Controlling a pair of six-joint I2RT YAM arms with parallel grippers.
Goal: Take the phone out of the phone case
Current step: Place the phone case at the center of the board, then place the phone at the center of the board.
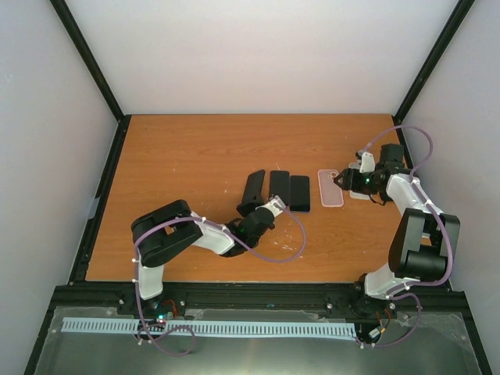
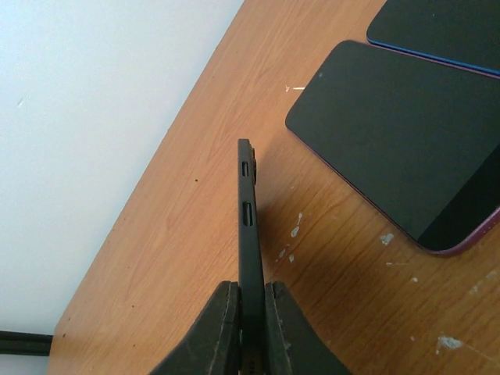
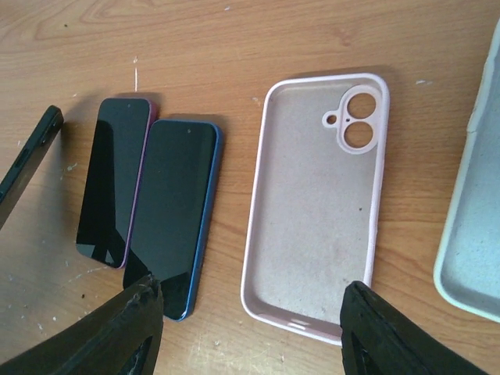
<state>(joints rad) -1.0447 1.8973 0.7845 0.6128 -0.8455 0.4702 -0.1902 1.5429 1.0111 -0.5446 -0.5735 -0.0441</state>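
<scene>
The robot will next lower the black phone with its left gripper onto the bare tabletop point(image 1: 263, 202) point(image 2: 303, 233) beside the purple-edged phone and let go of it there, because that patch of wood is clear.
My left gripper point(image 2: 251, 312) is shut on a black phone case and holds it on its edge over the table, with the side cut-outs showing. I cannot tell whether a phone is inside it. In the top view the case point(image 1: 254, 190) leans just left of two bare phones and the left gripper point(image 1: 262, 215) is at its near end. It also shows at the left edge of the right wrist view point(image 3: 27, 164). My right gripper point(image 3: 250, 328) is open and empty, hovering over the near end of an empty pink case point(image 3: 316, 203).
A purple-edged phone point(image 3: 116, 180) and a blue-edged phone point(image 3: 173, 215) lie face up side by side, both also in the left wrist view point(image 2: 398, 141) point(image 2: 441, 31). A pale case point(image 3: 473, 226) lies right of the pink one. The right gripper point(image 1: 344, 181) is beside the pink case point(image 1: 331, 187).
</scene>
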